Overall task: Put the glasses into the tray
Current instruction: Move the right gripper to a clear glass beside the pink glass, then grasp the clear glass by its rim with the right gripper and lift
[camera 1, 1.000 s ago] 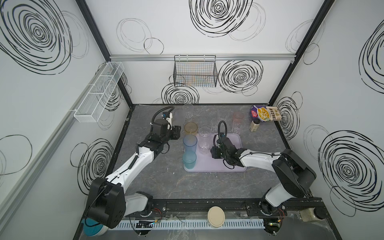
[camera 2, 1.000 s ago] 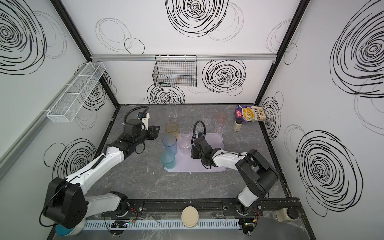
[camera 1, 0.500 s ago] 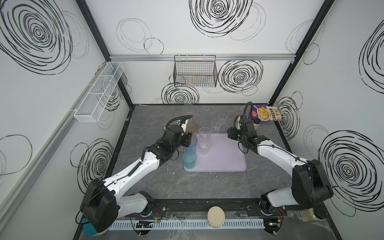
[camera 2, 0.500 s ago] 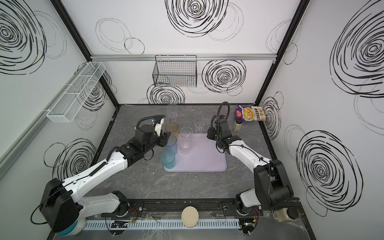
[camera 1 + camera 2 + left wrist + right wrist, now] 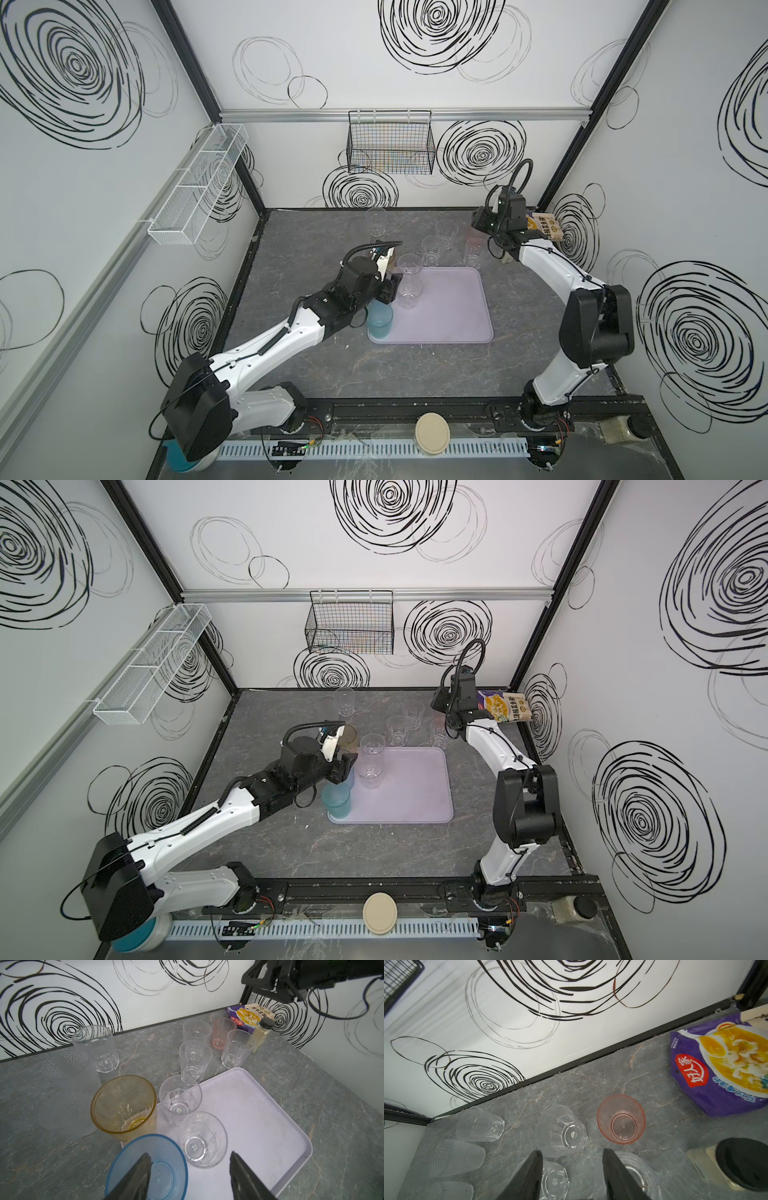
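My right gripper should next move down onto the back clear glass's rim facing the pink glass, as that clear glass stands below it on the tabletop.
The lilac tray [image 5: 449,309] [image 5: 411,789] holds a teal glass [image 5: 380,324], a tall blue glass [image 5: 164,1169] and two clear glasses [image 5: 409,266] [image 5: 204,1142]. An amber glass [image 5: 124,1105] stands at its back left corner. My left gripper [image 5: 392,286] [image 5: 191,1155] hangs open and empty above the blue glass and the nearer clear one. Behind the tray stand more clear glasses [image 5: 446,232] [image 5: 376,220], a pink glass [image 5: 620,1119] and two frosted ones [image 5: 70,1072]. My right gripper [image 5: 482,220] [image 5: 573,1151] hovers open high over the back-right clear glasses.
A cream bottle with a dark cap [image 5: 259,1032] [image 5: 737,1159] and a purple snack bag [image 5: 544,226] sit in the back right corner. A black wire basket [image 5: 390,145] hangs on the back wall and a white mesh shelf [image 5: 199,187] on the left wall.
My right gripper has left the tray and risen to the back right. My left gripper has swung from the back left to above the tray's left side, and its jaws have widened.
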{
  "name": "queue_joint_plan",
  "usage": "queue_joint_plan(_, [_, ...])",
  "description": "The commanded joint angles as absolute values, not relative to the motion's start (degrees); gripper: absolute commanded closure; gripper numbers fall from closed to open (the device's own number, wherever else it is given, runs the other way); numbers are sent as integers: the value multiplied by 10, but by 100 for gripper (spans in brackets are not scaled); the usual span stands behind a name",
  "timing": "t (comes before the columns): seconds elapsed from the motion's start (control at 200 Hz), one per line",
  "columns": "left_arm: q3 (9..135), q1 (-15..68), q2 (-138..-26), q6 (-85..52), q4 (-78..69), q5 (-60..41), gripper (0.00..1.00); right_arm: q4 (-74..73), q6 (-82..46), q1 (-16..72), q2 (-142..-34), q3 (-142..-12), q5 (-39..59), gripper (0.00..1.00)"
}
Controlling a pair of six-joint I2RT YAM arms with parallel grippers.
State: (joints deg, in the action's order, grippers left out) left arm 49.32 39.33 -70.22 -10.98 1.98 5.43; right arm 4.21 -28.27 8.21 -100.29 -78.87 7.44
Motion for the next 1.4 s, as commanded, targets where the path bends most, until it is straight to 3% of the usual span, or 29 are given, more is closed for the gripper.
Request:
queue_joint_plan(0.0, [478, 382, -700, -108, -33, 42, 36, 73, -281, 95, -1060, -842, 76, 47])
queue_joint_plan(0.24, [462, 362, -689, -103, -41, 61, 34, 130, -277, 96, -1176, -962, 80, 44])
queue_joint_plan(0.345, [464, 353, -683, -111, -38, 72, 24, 152, -278, 96, -1212, -992, 78, 45])
queue_joint_plan(0.61, [464, 347, -683, -112, -38, 69, 23, 144, -276, 100, -1244, -998, 85, 53])
queue_joint_plan(0.87, [463, 343, -681, -112, -39, 71, 23, 135, -274, 103, -1259, -996, 81, 69])
queue_joint_plan(1.096, [461, 339, -678, -111, -40, 77, 23, 143, -270, 107, -1243, -1001, 55, 93])
queue_joint_plan(1.241, [460, 335, -674, -115, -39, 84, 23, 154, -268, 106, -1198, -1001, 42, 100])
queue_joint_plan(1.396, [457, 327, -665, -115, -40, 104, 23, 161, -270, 106, -1127, -981, 34, 100])
